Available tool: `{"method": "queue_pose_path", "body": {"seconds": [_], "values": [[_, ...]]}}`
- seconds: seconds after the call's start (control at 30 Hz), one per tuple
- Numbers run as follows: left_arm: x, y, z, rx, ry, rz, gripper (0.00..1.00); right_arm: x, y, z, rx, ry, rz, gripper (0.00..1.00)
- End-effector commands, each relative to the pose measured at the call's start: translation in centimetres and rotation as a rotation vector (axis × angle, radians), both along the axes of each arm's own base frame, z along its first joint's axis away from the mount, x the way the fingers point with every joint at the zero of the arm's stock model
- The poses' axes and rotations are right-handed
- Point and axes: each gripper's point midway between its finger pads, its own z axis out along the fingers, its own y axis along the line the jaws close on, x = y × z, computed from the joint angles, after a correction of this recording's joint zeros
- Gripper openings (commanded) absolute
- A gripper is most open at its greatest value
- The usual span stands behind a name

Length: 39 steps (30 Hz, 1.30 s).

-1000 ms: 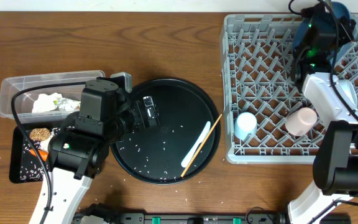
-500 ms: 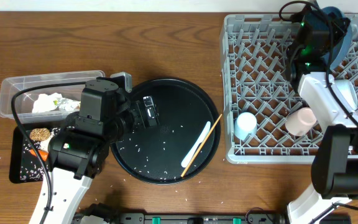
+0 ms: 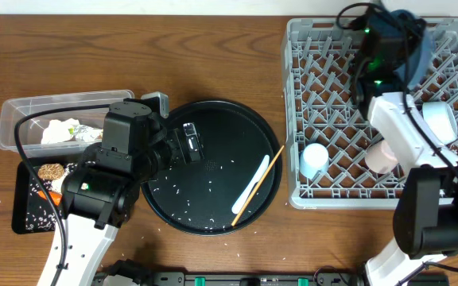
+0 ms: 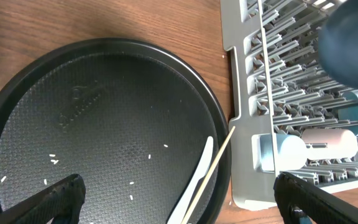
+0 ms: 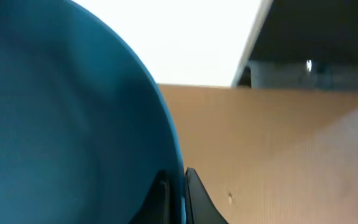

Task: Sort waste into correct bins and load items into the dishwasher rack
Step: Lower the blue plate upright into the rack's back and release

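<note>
I will next lower the plate's edge with my right gripper onto the rack's empty wires beyond the white bowl and let go of the plate's rim, because those pegs are below the gripper.
My right gripper (image 5: 178,200) is shut on the rim of the large dark blue plate (image 5: 61,124), held on edge above the far side of the dishwasher rack (image 3: 332,87); the plate (image 3: 421,49) is partly hidden by the arm. In the rack lie a light blue cup (image 3: 314,159), a pink cup (image 3: 385,156) and a white bowl (image 3: 440,119). My left gripper (image 4: 182,205) hangs open over the round black tray (image 3: 173,191), close to the white utensil (image 4: 194,186) and chopstick (image 4: 213,171). Scattered rice grains (image 3: 189,189) dot that tray.
At the left, a clear tub (image 3: 22,111) holds crumpled paper (image 3: 58,129) and a printed wrapper (image 3: 82,131). In front of it a shallow black tray (image 3: 24,213) holds a brown food piece (image 3: 51,171), a carrot (image 3: 52,195) and rice. The rack's wall (image 4: 244,130) borders the round tray.
The right arm has carried the plate leftward over the rack's far side, uncovering the white bowl. The left arm has not moved.
</note>
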Motion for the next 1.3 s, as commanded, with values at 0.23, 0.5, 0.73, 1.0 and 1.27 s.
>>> {"method": "queue_pose_path", "body": {"seconds": [0.23, 0.5, 0.73, 1.0, 1.27], "values": [[0.2, 0.2, 0.4, 0.013, -0.02, -0.001, 0.98, 0.2, 1.4, -1.8, -0.035, 0.054, 0.017, 0.01], [0.2, 0.2, 0.4, 0.013, -0.02, -0.001, 0.98, 0.1, -1.1, 3.1, -0.184, 0.002, -0.015, 0.01], [0.2, 0.2, 0.4, 0.013, -0.02, -0.001, 0.98, 0.0, -2.4, 2.9, -0.242, 0.084, -0.022, 0.01], [0.2, 0.2, 0.4, 0.013, -0.02, -0.001, 0.98, -0.3, -2.5, -0.7, -0.182, 0.197, -0.007, 0.01], [0.2, 0.2, 0.4, 0.013, -0.02, -0.001, 0.98, -0.2, -0.8, -1.8, -0.144, 0.208, 0.023, 0.01]]}}
